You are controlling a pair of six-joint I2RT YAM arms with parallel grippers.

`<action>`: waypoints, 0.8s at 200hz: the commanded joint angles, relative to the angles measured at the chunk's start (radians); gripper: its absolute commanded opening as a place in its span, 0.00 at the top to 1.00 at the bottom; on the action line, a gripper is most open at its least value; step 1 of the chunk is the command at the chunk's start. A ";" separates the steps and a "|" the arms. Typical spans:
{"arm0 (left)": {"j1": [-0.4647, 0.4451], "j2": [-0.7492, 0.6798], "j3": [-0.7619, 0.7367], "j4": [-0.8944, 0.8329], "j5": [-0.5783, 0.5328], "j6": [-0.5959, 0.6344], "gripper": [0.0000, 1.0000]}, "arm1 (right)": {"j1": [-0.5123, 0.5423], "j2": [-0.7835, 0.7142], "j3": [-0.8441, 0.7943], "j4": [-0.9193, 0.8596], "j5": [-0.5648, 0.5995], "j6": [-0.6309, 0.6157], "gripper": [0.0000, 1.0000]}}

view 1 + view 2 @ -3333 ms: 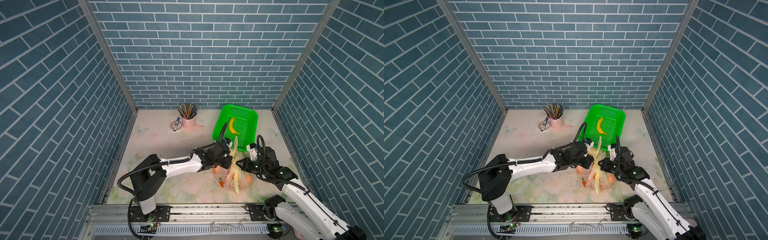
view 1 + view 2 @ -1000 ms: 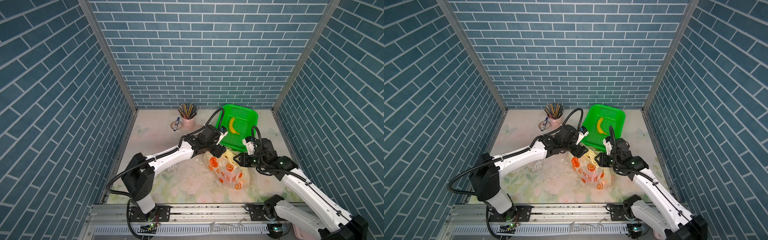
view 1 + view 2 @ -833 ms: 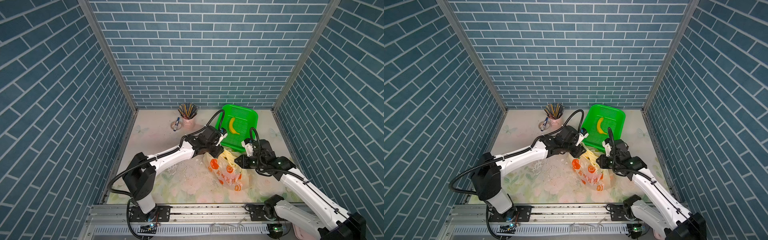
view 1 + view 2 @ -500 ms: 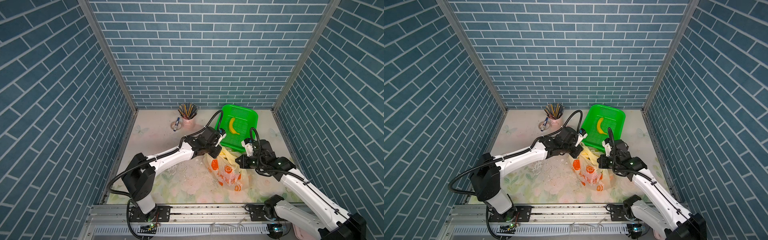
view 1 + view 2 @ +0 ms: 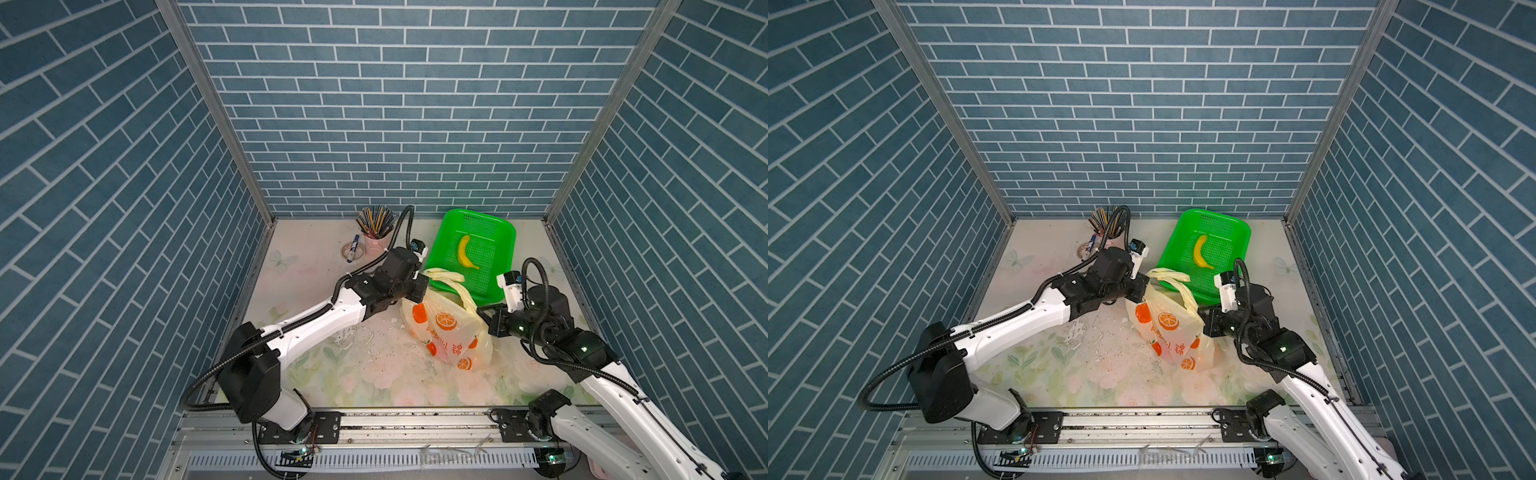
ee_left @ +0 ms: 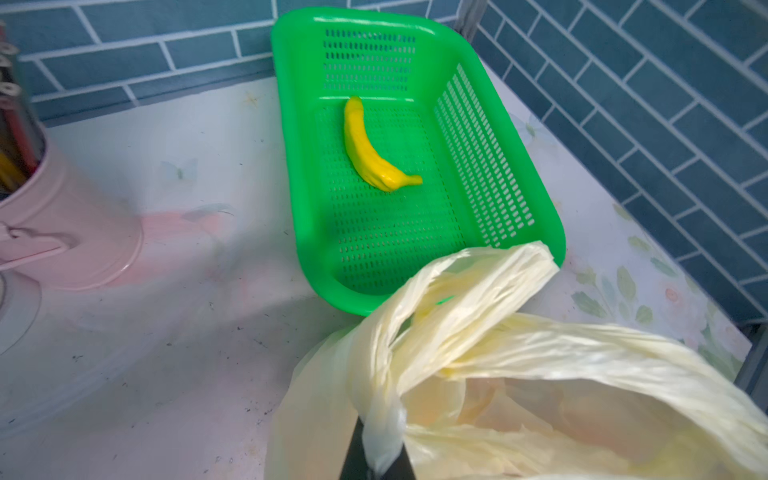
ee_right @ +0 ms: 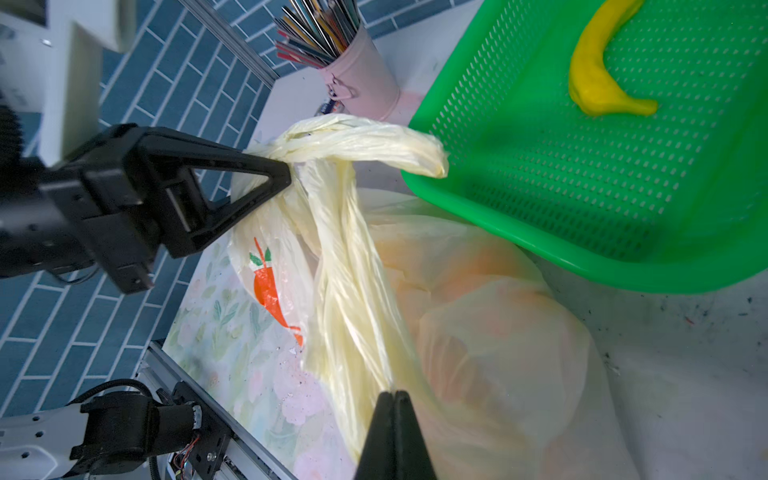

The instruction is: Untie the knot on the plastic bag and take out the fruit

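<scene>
My right gripper needs to swing back to the bag's printed near side, which is back from it, and let go of the bag's film, because my left gripper holds the bag's handle.
The pale yellow plastic bag [image 5: 449, 328] [image 5: 1167, 324] with orange prints stands on the table in front of the basket. My left gripper [image 5: 419, 291] [image 5: 1142, 293] [image 6: 378, 457] is shut on a bunched handle strip at the bag's left top. My right gripper [image 5: 482, 311] [image 5: 1202, 313] [image 7: 392, 395] is shut on the bag's film at its right side. Loose handle strips [image 5: 446, 274] [image 7: 357, 141] drape from the left gripper's tip [image 7: 286, 176] towards the basket. The knot is hidden. The fruit shows only as dim orange rounds [image 7: 490, 328] through the film.
A green perforated basket [image 5: 478, 220] [image 5: 1219, 220] holding a yellow banana [image 5: 466, 251] stands just behind the bag. A pink cup of pencils [image 5: 376, 232] and a blue marker [image 5: 353, 249] are at the back left. White crumbs [image 5: 365, 336] dot the table.
Both grippers have closed within the last second, and both arms have risen, the left one also moving to the left. Three seconds ago the bag hung nearer the front with its strips stretched upward.
</scene>
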 commanded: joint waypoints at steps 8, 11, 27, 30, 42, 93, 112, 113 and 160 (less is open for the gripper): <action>0.077 -0.082 -0.055 0.140 -0.017 -0.135 0.95 | 0.007 -0.064 -0.061 0.215 -0.117 0.072 1.00; 0.083 -0.086 -0.058 0.150 -0.012 -0.140 0.95 | 0.008 -0.069 -0.072 0.241 -0.130 0.080 1.00; 0.113 -0.089 -0.058 0.177 0.018 -0.164 0.95 | 0.020 -0.094 -0.117 0.341 -0.173 0.109 1.00; 0.119 -0.088 -0.057 0.179 0.023 -0.166 0.95 | 0.023 -0.098 -0.124 0.353 -0.177 0.113 1.00; 0.134 -0.078 -0.044 0.185 0.038 -0.169 0.95 | 0.039 -0.103 -0.142 0.393 -0.195 0.119 1.00; 0.160 0.012 0.070 0.205 0.101 -0.146 0.93 | 0.247 0.009 -0.162 0.496 -0.196 0.087 1.00; 0.162 0.048 0.106 0.214 0.132 -0.150 0.91 | 0.366 0.094 -0.160 0.516 -0.152 0.035 1.00; 0.162 0.050 0.107 0.215 0.133 -0.150 0.91 | 0.372 0.099 -0.159 0.516 -0.150 0.032 1.00; 0.162 0.053 0.076 0.244 0.169 -0.171 0.86 | 0.447 0.256 -0.101 0.477 -0.108 -0.004 0.90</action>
